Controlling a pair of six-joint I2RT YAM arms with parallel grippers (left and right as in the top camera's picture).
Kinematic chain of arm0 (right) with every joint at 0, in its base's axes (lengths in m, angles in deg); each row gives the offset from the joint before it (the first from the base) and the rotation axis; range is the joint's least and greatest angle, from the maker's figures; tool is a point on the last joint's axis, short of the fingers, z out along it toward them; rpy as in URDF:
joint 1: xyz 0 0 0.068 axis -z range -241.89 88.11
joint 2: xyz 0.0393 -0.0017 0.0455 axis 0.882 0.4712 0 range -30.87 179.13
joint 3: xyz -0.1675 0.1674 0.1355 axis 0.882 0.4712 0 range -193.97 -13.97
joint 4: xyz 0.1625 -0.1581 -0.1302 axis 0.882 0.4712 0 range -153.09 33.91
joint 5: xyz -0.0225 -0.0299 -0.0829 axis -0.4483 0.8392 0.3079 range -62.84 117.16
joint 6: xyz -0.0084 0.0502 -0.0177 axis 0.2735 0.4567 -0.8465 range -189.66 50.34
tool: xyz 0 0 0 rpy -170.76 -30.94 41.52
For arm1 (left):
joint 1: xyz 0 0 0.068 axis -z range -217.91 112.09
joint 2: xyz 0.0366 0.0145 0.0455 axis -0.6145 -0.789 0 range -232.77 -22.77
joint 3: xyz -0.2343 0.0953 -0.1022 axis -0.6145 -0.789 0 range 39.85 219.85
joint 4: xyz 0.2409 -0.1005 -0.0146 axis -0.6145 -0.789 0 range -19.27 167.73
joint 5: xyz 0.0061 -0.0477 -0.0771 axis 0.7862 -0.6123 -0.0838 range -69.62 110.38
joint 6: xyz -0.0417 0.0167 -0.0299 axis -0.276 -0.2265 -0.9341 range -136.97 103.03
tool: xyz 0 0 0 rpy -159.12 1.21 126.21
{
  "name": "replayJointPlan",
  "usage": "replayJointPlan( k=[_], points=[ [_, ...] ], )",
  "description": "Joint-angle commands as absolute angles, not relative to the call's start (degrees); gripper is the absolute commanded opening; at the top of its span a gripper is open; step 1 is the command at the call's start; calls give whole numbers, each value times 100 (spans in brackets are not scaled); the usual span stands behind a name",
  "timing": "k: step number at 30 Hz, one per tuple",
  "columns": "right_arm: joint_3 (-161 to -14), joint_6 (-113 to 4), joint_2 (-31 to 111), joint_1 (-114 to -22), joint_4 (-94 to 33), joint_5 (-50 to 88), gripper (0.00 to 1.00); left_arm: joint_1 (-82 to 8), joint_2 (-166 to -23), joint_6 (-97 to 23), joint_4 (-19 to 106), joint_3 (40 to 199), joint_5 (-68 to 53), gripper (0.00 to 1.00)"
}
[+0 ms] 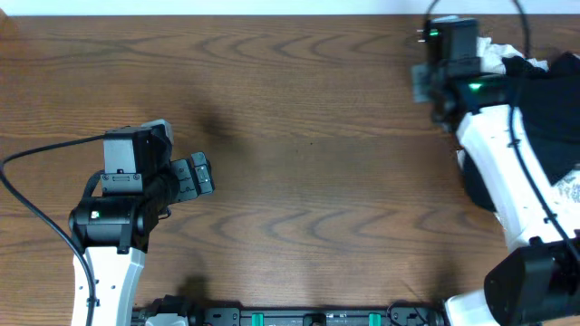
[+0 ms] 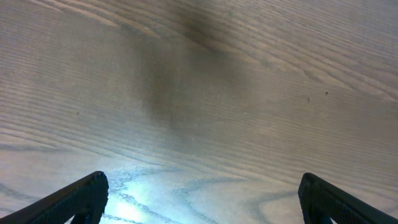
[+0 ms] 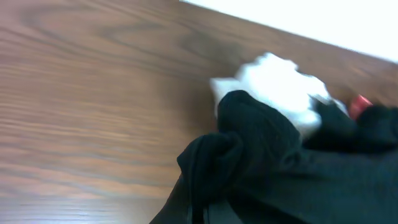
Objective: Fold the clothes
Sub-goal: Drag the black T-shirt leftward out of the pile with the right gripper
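Note:
Next, I pull the black garment (image 1: 544,100) off the pile to the bare wood, which lies left of my right gripper in the overhead view, and release it there.
A pile of clothes lies at the table's far right: a black garment (image 1: 544,100) with a white garment (image 1: 494,54) behind it. In the right wrist view the black garment (image 3: 280,168) fills the lower right and bunches into a pinched fold at the bottom centre. The white garment (image 3: 273,84) and a bit of red cloth (image 3: 359,106) lie beyond it. My right gripper (image 1: 428,86) is at the pile's left edge; its fingers are hidden under the black cloth it is shut on. My left gripper (image 1: 195,177) is open and empty over bare wood, as the left wrist view (image 2: 202,193) shows.
The wooden table (image 1: 308,163) spans the view. The far edge runs along the top (image 1: 272,13). The right arm (image 1: 507,181) lies across the right side next to the pile. A patterned cloth edge (image 1: 569,188) shows at the right border.

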State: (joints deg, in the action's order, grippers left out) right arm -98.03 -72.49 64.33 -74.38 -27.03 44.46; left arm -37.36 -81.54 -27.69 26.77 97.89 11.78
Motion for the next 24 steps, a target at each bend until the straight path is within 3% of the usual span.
replayJointPlan(
  k=[1,13,24],
  points=[
    [-9840,-6779,6439,-7884,-2824,4321,1,-3718,-8160,-2826,2681,9894,1185,98],
    [-9840,-6281,7049,-8948,-3444,4321,1,-3718,-8160,-2826,2681,9894,1185,98],
    [-9840,-6285,7867,-9643,-4944,4319,1,-3718,-8160,-2826,2679,9894,1183,98]
  ],
)
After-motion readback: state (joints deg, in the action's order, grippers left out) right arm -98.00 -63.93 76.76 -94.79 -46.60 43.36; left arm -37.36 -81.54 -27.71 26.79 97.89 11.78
